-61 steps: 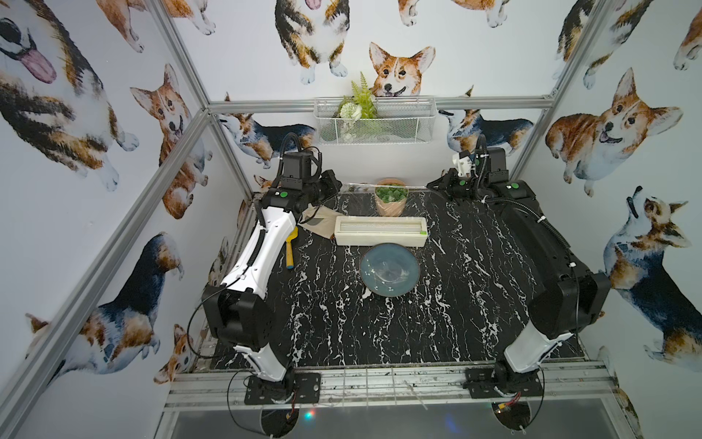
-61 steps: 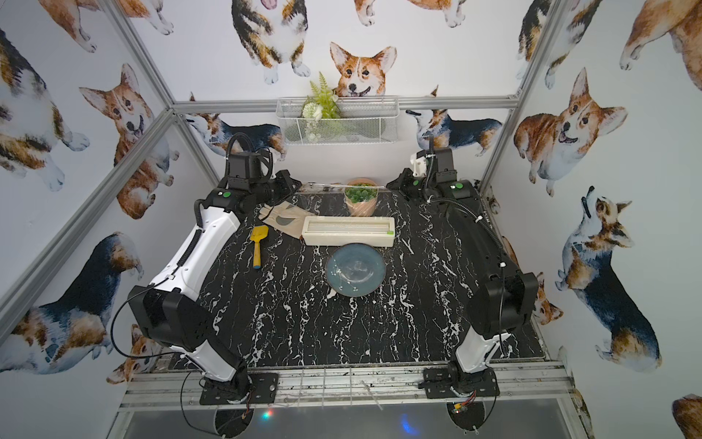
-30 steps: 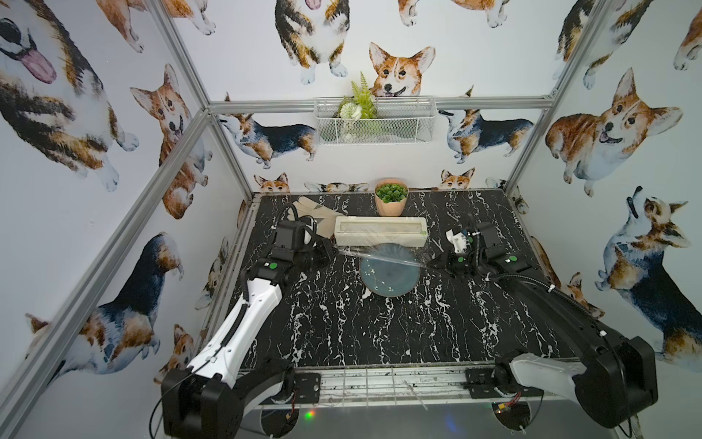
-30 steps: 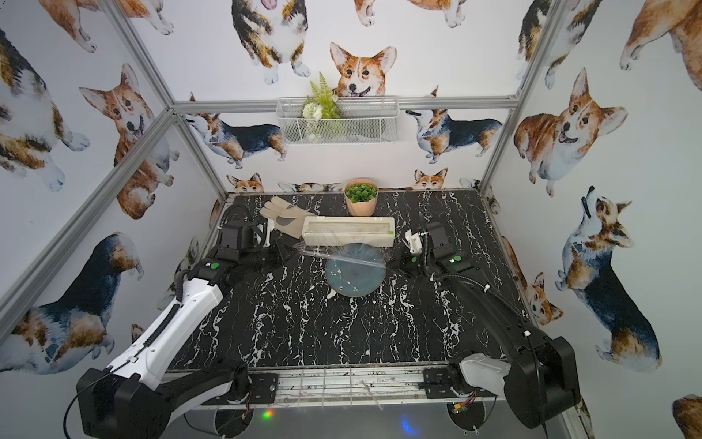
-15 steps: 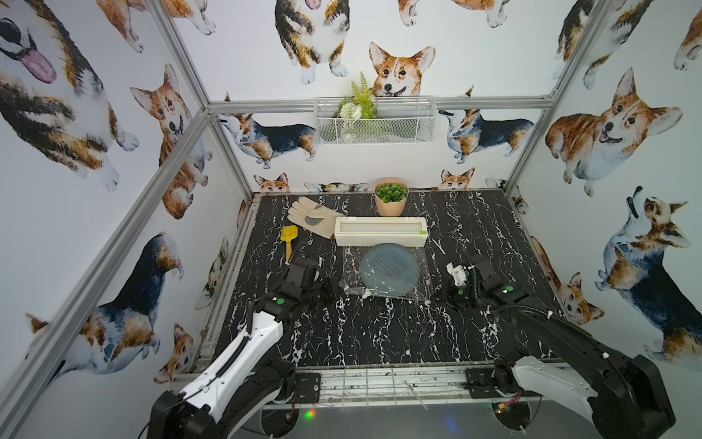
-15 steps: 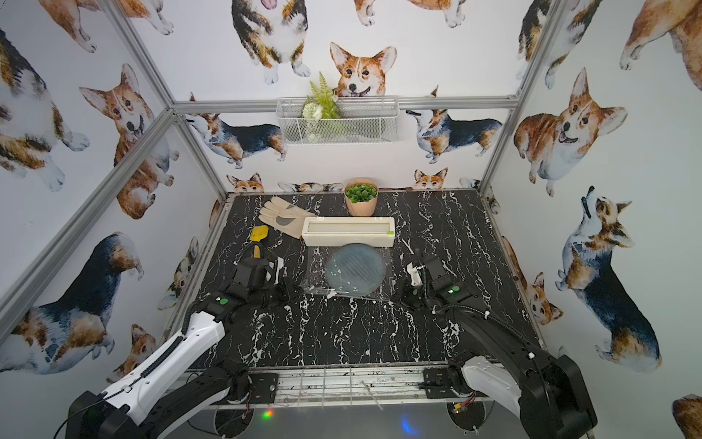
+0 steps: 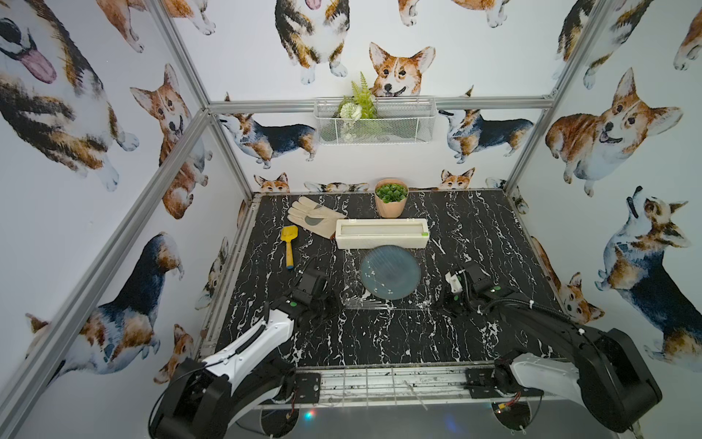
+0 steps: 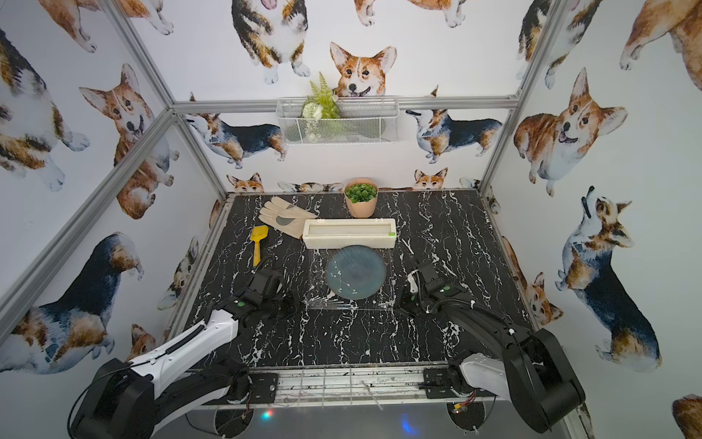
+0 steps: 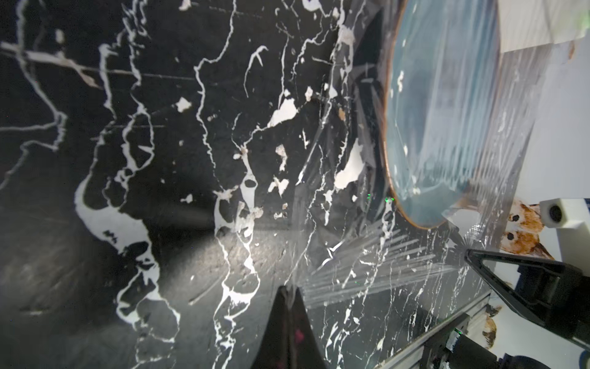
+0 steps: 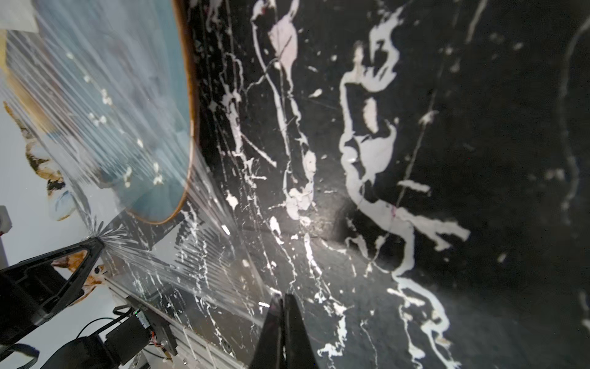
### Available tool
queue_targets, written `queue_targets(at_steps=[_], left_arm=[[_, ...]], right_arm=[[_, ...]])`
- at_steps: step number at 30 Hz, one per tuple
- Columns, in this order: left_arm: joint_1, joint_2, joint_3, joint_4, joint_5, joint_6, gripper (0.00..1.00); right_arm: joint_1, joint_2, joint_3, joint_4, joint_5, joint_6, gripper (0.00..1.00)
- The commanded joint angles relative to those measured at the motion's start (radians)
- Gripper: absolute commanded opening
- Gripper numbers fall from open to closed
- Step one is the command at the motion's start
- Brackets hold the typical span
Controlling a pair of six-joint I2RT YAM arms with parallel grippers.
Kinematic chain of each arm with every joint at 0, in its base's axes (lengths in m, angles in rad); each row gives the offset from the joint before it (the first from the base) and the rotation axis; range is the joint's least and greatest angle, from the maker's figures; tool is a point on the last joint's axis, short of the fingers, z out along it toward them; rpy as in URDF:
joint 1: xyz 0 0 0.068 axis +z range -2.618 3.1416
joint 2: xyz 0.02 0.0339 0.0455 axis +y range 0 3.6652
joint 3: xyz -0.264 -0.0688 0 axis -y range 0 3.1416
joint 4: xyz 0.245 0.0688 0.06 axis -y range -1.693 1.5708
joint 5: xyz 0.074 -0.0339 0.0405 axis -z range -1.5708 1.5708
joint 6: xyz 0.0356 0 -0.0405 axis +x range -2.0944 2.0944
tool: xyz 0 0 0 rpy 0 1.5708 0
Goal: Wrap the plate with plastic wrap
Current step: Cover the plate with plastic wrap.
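My left gripper needs to move outward, toward the plate, over the tabletop (image 7: pixel 356 287) (image 9: pixel 351 138) beside the plate's left rim and let go of the wrap's corner, as the wrap overshoots the plate's near rim.
The blue-grey plate (image 7: pixel 390 271) (image 8: pixel 355 271) lies mid-table just in front of the cream dispenser box (image 7: pixel 381 233). Plastic wrap (image 7: pixel 383 302) runs from the box over the plate to a front edge past the plate's near rim. My left gripper (image 7: pixel 336 304) (image 9: pixel 290 289) is shut on the wrap's front left corner and my right gripper (image 7: pixel 437 304) (image 10: pixel 282 297) on its front right corner. The film (image 9: pixel 367 265) (image 10: pixel 204 255) fans out in taut creases from both tips, low over the table. Through it the plate (image 9: pixel 440 111) (image 10: pixel 127 111) shows.
A beige glove (image 7: pixel 313 216) and a yellow trowel (image 7: pixel 289 243) lie at the back left. A peach plant pot (image 7: pixel 391 197) stands behind the box, with a wire basket (image 7: pixel 374 121) on the back wall. A metal rail (image 7: pixel 380 384) runs along the table's front edge.
Both grippers went from the dispenser box at the back toward the front, drawing the wrap over the plate. In the last half second they hardly moved.
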Motion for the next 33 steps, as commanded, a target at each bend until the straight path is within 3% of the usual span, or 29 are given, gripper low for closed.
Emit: queue_targets(at_steps=[1,21,33], left_arm=[[-0.003,0.072,0.0,0.036,-0.063,0.003,0.0],[-0.003,0.43,0.191,0.134,-0.178,0.023,0.0],[-0.003,0.567,0.283,0.219,-0.153,-0.006,0.0]], right_arm=[[-0.002,0.045,-0.003,-0.032,0.093,-0.019,0.0],[-0.077,0.375,0.159,0.16,0.212,0.0,0.0],[-0.077,0.521,0.209,0.301,0.138,0.097,0.0]])
